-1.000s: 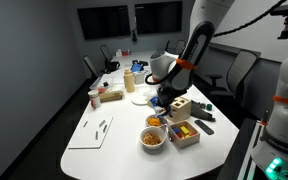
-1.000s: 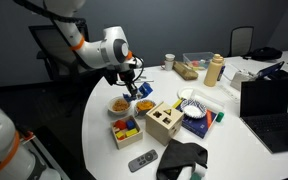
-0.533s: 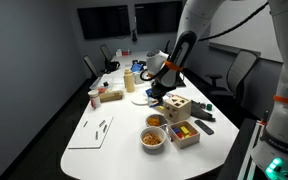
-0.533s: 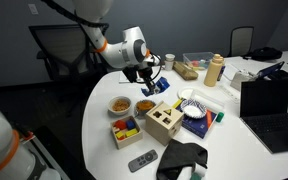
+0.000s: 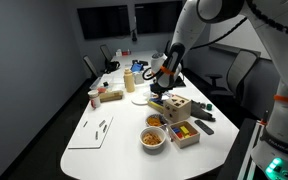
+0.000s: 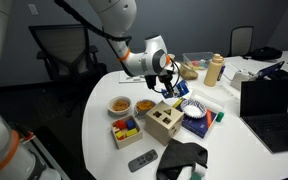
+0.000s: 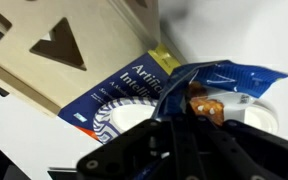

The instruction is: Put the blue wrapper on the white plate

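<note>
My gripper should move outward and down over the patterned white plate [image 6: 193, 109] [image 7: 130, 115] and release the wrapper, since that plate lies below and outward of the gripper's fingers.
My gripper [image 6: 172, 86] is shut on the blue wrapper [image 7: 229, 75], a crinkled blue foil with an orange snack picture. In the wrist view the jaws [image 7: 189, 112] pinch the wrapper's lower end. I hold it well above the table, past the wooden box. The white plate [image 6: 187, 96] lies right beside the gripper; it also shows in an exterior view [image 5: 139, 99], a little in front of the gripper [image 5: 157, 88]. In the wrist view a white surface under the wrapper [image 7: 264, 104] looks like the plate, partly hidden.
A wooden shape-sorter box [image 6: 164, 121] stands next to the gripper. A blue book with a patterned bowl on it [image 6: 196, 112] lies beside the plate. Two bowls of orange snacks [image 6: 119, 104], a box of coloured blocks [image 6: 126, 130], a bottle [image 6: 215, 70] and a laptop [image 6: 269, 100] stand around.
The arm has carried the blue wrapper from over the snack bowls, past the wooden box, to the white plate's side. The gripper stayed shut.
</note>
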Robot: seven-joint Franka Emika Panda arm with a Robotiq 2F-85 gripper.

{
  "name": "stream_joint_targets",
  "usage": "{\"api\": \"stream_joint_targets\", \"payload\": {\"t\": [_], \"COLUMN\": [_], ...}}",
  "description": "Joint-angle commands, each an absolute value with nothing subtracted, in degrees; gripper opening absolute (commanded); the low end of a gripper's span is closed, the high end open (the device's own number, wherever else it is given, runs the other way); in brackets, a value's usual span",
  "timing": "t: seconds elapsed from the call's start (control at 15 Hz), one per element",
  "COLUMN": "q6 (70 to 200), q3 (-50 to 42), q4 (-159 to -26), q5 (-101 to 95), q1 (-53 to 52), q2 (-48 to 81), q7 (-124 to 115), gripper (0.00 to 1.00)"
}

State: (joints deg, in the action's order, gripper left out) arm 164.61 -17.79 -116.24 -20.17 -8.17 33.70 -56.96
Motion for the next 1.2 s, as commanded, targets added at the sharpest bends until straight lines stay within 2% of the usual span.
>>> {"api": "stream_joint_targets", "payload": {"t": [0.0, 0.47, 0.73, 0.8, 0.87, 1.13], "q6": [167.2, 166.9, 167.6, 167.9, 168.3, 169.0], "q3": [-20.4, -25.4, -29.4, -30.5, -31.7, -36.3], "q4": [-108.8, -100.9, -100.6, -101.0, -101.5, -104.4], "q5": [-14.0, -6.3, -5.1, -4.9, -4.9, -5.7], "q1": [-8.4, -10.8, -13.7, -14.7, -15.9, -20.7], "q2": [41.1, 49.8, 51.1, 51.0, 50.8, 49.7], "q7": [-57.2, -59.0, -61.4, -62.4, -63.2, -66.0], "gripper": [0.01, 0.01, 0.01, 0.07, 0.28, 0.58]}}
